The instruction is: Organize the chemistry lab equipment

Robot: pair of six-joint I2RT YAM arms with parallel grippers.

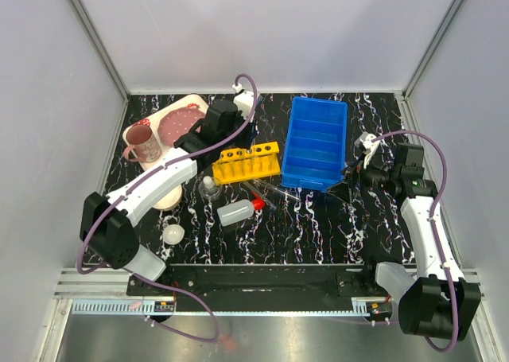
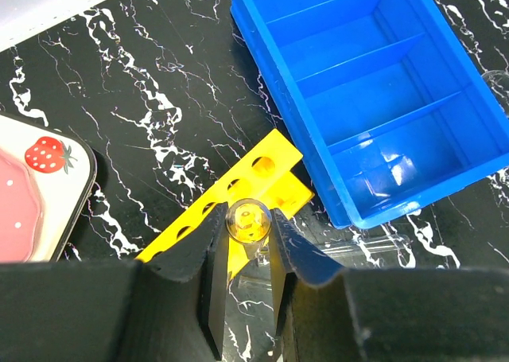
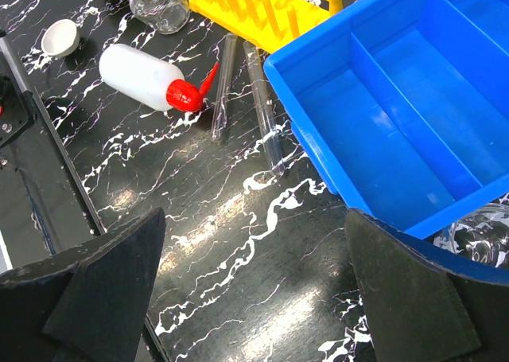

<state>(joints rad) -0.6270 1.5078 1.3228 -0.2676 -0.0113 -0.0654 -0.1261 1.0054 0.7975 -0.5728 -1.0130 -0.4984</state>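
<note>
The thin clear test tube [image 2: 248, 217] already hangs upright above the yellow holed rack, so the left gripper should next move down toward that rack to release the tube in it.
My left gripper [image 2: 247, 228] is shut on a thin clear test tube [image 2: 248, 217], seen end-on. It holds the tube over the middle of the yellow holed rack [image 2: 262, 169]. In the top view the left gripper [image 1: 213, 139] hangs over the rack [image 1: 246, 163]. Two more test tubes [image 3: 222, 82] lie on the table between the rack and the red-capped squeeze bottle [image 3: 141, 74], which lies on its side. The small glass flask [image 1: 210, 188] and small white dish [image 1: 172, 234] stand in front of the rack. My right gripper [image 3: 258, 298] is open and empty, held well above the table beside the blue bin's near right corner.
A blue divided bin [image 1: 318, 143] sits right of the rack. A pink mug [image 1: 143, 142] and strawberry plate [image 1: 181, 123] rest on a tray at the back left. A larger white bowl [image 1: 169, 200] lies partly under my left arm. A clear glass piece [image 3: 481, 236] sits by the bin's corner.
</note>
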